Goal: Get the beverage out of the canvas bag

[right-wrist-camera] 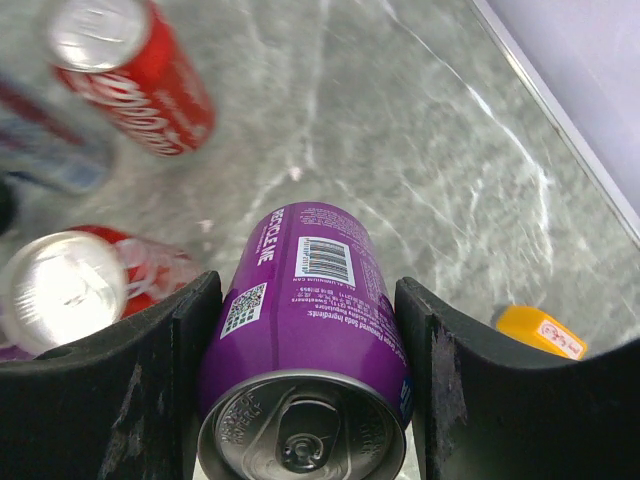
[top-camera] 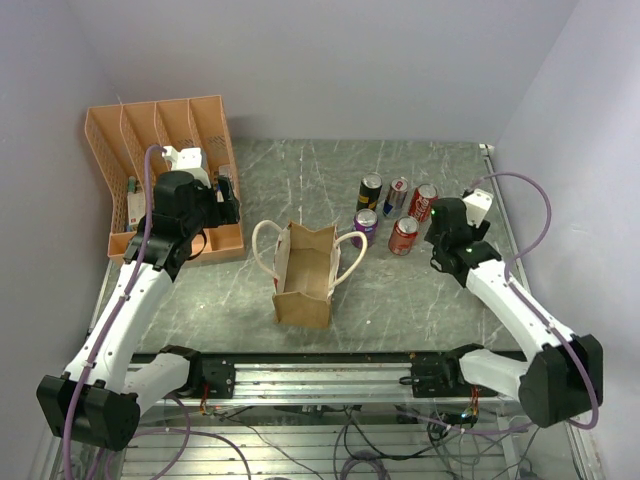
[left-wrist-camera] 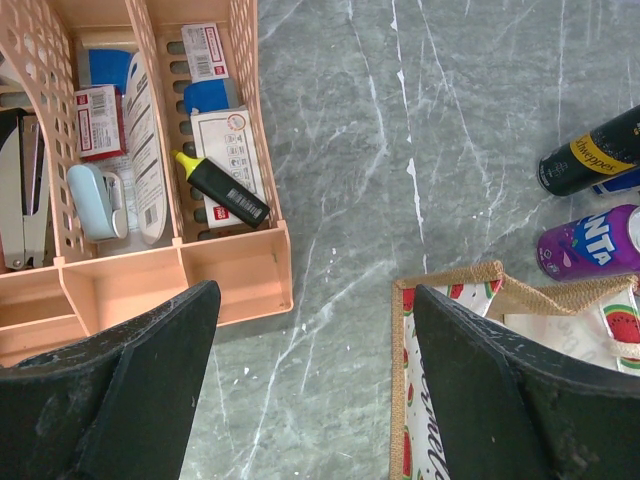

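Observation:
I will move my right gripper to the left in the top view and down and let go of the purple can there, because bare tabletop shows (top-camera: 424,247) (right-wrist-camera: 212,220) beside the near red can.
The canvas bag (top-camera: 305,275), tan with cream rope handles, stands open at the table's middle. Its rim and watermelon-print lining show in the left wrist view (left-wrist-camera: 455,274). My right gripper (right-wrist-camera: 308,290) is shut on a purple can (right-wrist-camera: 310,300), with a finger on each side. In the top view this gripper (top-camera: 438,215) is right of the bag, beside the group of cans, and it hides the held can. My left gripper (left-wrist-camera: 315,295) is open and empty over bare table between the rack and the bag, and in the top view (top-camera: 228,195) it is at the rack's right side.
An orange slotted file rack (top-camera: 160,170) with stationery stands at the back left. Several cans stand right of the bag: black-yellow (top-camera: 370,190), silver (top-camera: 396,195), two red (top-camera: 423,201) (top-camera: 403,236), and a purple Fanta (top-camera: 366,226). A small yellow-orange object (right-wrist-camera: 540,331) lies by the right wall.

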Tool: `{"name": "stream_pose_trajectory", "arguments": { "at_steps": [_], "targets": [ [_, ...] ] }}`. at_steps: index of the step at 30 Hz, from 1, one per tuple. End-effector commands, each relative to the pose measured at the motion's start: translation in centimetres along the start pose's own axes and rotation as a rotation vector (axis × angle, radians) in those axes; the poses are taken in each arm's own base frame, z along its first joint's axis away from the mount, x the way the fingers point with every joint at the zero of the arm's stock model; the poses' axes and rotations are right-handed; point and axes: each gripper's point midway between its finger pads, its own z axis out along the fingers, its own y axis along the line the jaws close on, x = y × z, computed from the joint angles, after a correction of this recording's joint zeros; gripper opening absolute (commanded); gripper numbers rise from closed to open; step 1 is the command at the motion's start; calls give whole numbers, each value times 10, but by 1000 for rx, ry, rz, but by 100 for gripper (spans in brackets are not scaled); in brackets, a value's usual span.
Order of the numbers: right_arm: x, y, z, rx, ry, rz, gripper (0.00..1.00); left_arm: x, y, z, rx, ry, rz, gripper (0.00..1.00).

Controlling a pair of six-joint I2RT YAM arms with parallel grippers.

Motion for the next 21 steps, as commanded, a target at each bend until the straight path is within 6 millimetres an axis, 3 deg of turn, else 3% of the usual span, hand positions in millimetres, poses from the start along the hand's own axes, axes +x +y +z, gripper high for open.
{"name": "stream_pose_trajectory", "arguments": {
  "at_steps": [1,11,16,21],
  "targets": [
    [-5,-8,26,53,-11,166,0,-6,-4,1,16,-20,4,89],
    [19,9,82,100,223,72,0,-6,-4,1,15,-19,7,89],
    [24,15,93,79,265,64,0,-6,-5,1,18,-20,5,89],
    [29,28,91,-10,297,81,0,-5,-5,2,19,-18,6,89]
  ]
}}
